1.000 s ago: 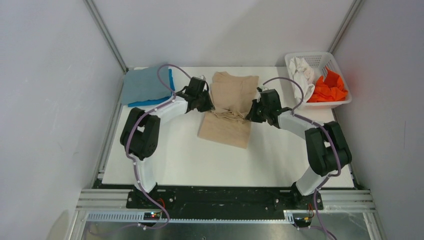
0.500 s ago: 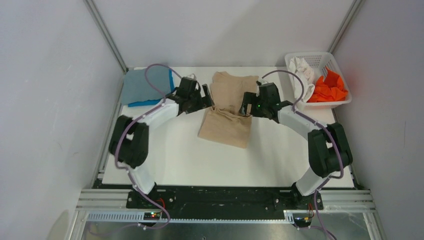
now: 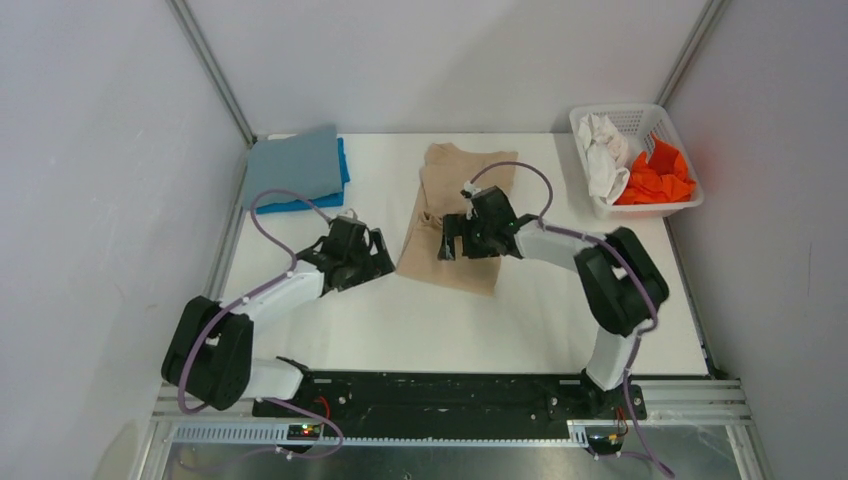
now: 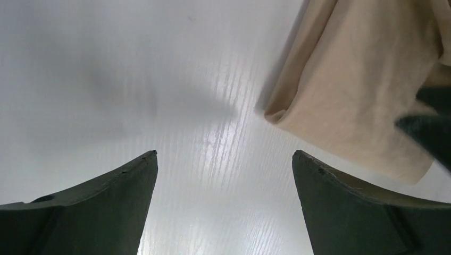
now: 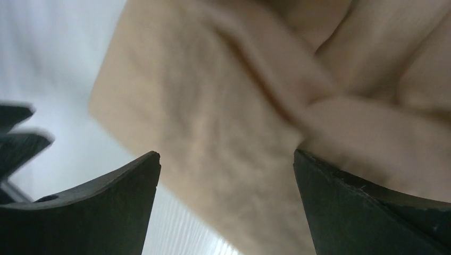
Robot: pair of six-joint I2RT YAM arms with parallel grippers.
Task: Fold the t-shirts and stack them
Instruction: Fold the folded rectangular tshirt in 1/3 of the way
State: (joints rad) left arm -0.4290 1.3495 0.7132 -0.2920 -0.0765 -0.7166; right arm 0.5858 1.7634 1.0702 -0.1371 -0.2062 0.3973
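The tan t-shirt's nearest corner [image 3: 400,271] [image 4: 276,115] gets gripped next as my left gripper lowers toward the right in the top view and closes. Only bare table lies between its fingers.
The tan t-shirt [image 3: 468,172] lies partly folded in the middle of the white table [image 3: 450,325]. My right gripper [image 3: 448,244] hovers open over its lower half; in the right wrist view the tan cloth [image 5: 213,101] fills the space beneath the open gripper [image 5: 226,154]. My left gripper [image 3: 379,261] stands open just left of the shirt's lower left corner. In the left wrist view only bare table shows at the gripper [image 4: 225,154], and the tan shirt [image 4: 361,74] lies to the upper right. At the back left a folded grey-blue t-shirt [image 3: 292,165] lies on a bright blue one [image 3: 343,163].
A white lattice basket [image 3: 640,109] at the back right holds a crumpled white t-shirt [image 3: 604,150] and an orange one [image 3: 656,178]. Grey walls and metal frame posts close in the table on three sides.
Both grippers let go of the tan shirt's edges and opened. The left arm drew back toward the near left; the right gripper swung in over the shirt's lower half. The shirt still lies about as wide as before.
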